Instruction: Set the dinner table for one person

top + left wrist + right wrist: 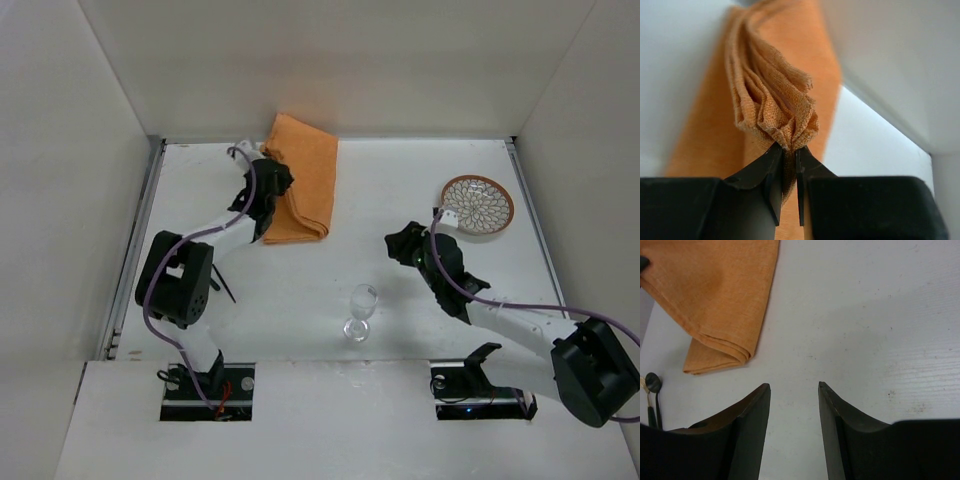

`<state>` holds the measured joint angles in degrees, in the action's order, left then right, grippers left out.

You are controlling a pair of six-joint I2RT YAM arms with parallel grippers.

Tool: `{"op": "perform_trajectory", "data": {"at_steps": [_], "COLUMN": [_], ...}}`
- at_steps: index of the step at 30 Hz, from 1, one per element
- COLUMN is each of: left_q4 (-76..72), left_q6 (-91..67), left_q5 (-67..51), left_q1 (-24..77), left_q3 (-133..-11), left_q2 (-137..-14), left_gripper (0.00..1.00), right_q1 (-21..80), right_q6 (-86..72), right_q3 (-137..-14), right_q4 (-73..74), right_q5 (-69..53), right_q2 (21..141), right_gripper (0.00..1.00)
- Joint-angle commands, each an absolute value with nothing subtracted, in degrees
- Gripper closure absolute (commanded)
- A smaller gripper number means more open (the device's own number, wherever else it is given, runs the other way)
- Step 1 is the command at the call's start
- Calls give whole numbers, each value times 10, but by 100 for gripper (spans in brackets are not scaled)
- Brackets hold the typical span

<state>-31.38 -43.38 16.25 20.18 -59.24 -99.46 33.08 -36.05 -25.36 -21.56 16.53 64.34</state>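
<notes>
Next, my left gripper carries the bunched fold up and across toward the plate and releases it over the bare tabletop [386,184] beside the cloth, since it still lies folded.
The dinner table [400,330] is a large white surface with white walls around it. A folded orange cloth [310,175] lies at its back, left of centre. My left gripper [270,190] is at the cloth's left edge, shut on a bunched fold. In the left wrist view, the cloth [771,102] puckers up between the gripper's [790,150] black fingertips. My right gripper [405,245] hovers open over bare table near the middle, with nothing between its fingers [756,405]. The cloth [715,290] shows at the upper left of the right wrist view.
A round patterned plate with a brown rim [478,207] lies at the back right. A clear stemmed glass [360,312] stands upright near the front centre. A dark spoon [653,383] lies beside the left arm [180,280].
</notes>
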Motion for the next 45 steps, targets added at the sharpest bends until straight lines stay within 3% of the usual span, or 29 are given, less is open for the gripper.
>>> {"op": "perform_trajectory", "data": {"at_steps": [1, 7, 14, 18, 20, 21, 26, 35, 38, 42, 45], "left_q4": [-335, -340, -287, -263, -267, -273, -302, -210, -155, -125, -134], "left_q6": [-322, -249, -206, -222, -220, -221, -235, -301, -311, -340, -365], "left_q5": [151, -15, -191, -228, -220, -217, -213, 40, 125, 156, 132], "left_q1": [278, 374, 415, 421, 421, 421, 397, 312, 292, 286, 285], "left_q3": [-659, -750, -894, -948, -934, -922, -854, -638, -550, -458, -416], "left_q2": [-964, -1013, -1131, -1169, -1158, -1151, -1090, -941, -897, -857, -841], "left_gripper": [98, 96, 94, 85, 66, 61, 50, 49, 50, 53, 54], "right_q1": [337, 330, 300, 282, 272, 269, 253, 255, 255, 255, 259], "right_q6": [-375, -398, -432, -442, -441, -439, -441, -445, -440, -439, -431], "right_q3": [-265, -254, -238, -222, -214, -211, -209, -213, -214, -217, -222], "right_q4": [-264, -258, -221, -200, -196, -193, -189, -200, -201, -208, -216], "right_q5": [182, 199, 234, 261, 264, 265, 254, 239, 233, 228, 224], "right_q2": [626, 617, 583, 536, 510, 497, 491, 512, 517, 530, 540], "right_gripper": [51, 51, 51, 52, 52, 52, 54, 59, 65, 72, 72]}}
